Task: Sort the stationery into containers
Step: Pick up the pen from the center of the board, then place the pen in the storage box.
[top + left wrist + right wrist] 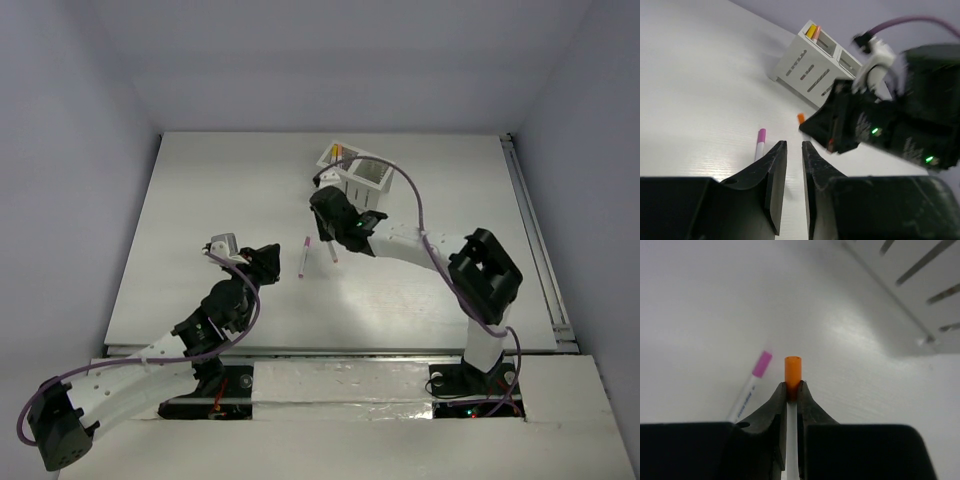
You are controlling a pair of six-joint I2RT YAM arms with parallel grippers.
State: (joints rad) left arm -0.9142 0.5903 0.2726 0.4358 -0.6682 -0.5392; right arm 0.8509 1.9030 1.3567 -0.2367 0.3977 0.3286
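Next, my right gripper rises outward past the box's slotted side and releases the white pen inside. The box's section with the pen caps is outward of it.
The white two-compartment box (357, 175) stands at the back of the table, with yellow and orange pen caps (813, 31) sticking out of its far compartment. My right gripper (326, 234) hovers just in front of it, shut on a white pen with an orange cap (793, 371); the cap pokes out past the fingertips, and the pen's body (333, 252) shows below the gripper. A white pen with a magenta cap (304, 256) lies on the table beside it, and it shows in both wrist views (760, 142) (751, 385). My left gripper (274, 262) is just left of that pen, narrowly open and empty (794, 145).
The right arm's black wrist (880, 125) fills the space between my left gripper and the box (805, 65). The box's slotted wall (910, 290) is close on the right gripper's upper right. A rail (535, 240) runs along the table's right edge.
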